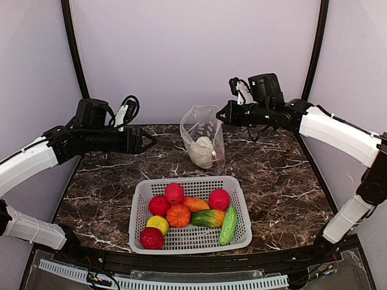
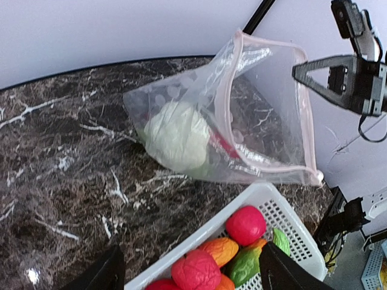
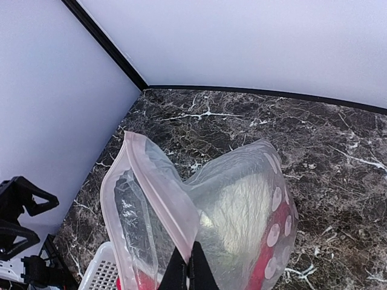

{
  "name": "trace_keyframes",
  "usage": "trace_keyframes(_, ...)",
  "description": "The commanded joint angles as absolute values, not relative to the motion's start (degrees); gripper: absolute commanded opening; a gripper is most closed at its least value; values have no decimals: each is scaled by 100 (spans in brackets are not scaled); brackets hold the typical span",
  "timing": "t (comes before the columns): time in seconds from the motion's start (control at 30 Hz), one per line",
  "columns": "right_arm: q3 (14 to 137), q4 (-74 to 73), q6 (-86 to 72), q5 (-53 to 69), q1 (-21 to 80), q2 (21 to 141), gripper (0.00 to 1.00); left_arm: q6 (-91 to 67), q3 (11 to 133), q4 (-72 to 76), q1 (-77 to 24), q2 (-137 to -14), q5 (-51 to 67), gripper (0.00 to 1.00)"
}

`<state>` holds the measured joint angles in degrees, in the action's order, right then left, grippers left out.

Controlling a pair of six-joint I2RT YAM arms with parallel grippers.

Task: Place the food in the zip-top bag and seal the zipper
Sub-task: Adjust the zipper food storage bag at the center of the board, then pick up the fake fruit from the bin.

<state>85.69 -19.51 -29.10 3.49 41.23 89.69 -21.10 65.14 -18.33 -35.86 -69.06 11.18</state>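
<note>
I need to move my left gripper back and down next, so that its open fingers can close around the basket's round orange piece (image 1: 178,215) (image 2: 226,283).
The zip-top bag (image 1: 205,130) stands upright at the back of the table with its mouth open. My right gripper (image 1: 222,115) is shut on its pinkish zipper (image 3: 163,181) rim, fingers (image 3: 195,269) pinching the strip. Inside the bag lie a white cauliflower (image 2: 176,134) and something red (image 3: 273,238). My left gripper (image 1: 148,141) hovers left of the bag, open and empty; in its wrist view the left gripper (image 2: 190,251) spans the basket's near corner. More food lies in the basket: red (image 1: 174,193), orange (image 1: 178,215), yellow (image 1: 158,224) and green (image 1: 228,225) pieces.
The white slotted basket (image 1: 187,180) sits in front of the bag, near the table's front edge. Dark marble tabletop (image 1: 278,181) lies on both sides of it. Grey walls and black frame posts close in the back and sides.
</note>
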Motion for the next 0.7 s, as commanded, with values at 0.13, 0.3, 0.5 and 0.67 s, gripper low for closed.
trace_keyframes(0.13,8754,-1787,-2899,456,4126,9231,0,-2664,5319,-2834,-4293,-5939,1133,78)
trace_keyframes(0.3,8781,-1793,-2901,469,4137,9264,0,-2939,5121,-2957,-5029,-5979,775,75)
trace_keyframes(0.5,8745,-1790,-2904,465,4137,9283,0,-3199,4773,-2260,-5313,-6446,1065,65)
trace_keyframes(0.67,8780,-1784,-2902,500,4139,9314,0,-3199,4736,-1841,-5428,-6884,1107,59)
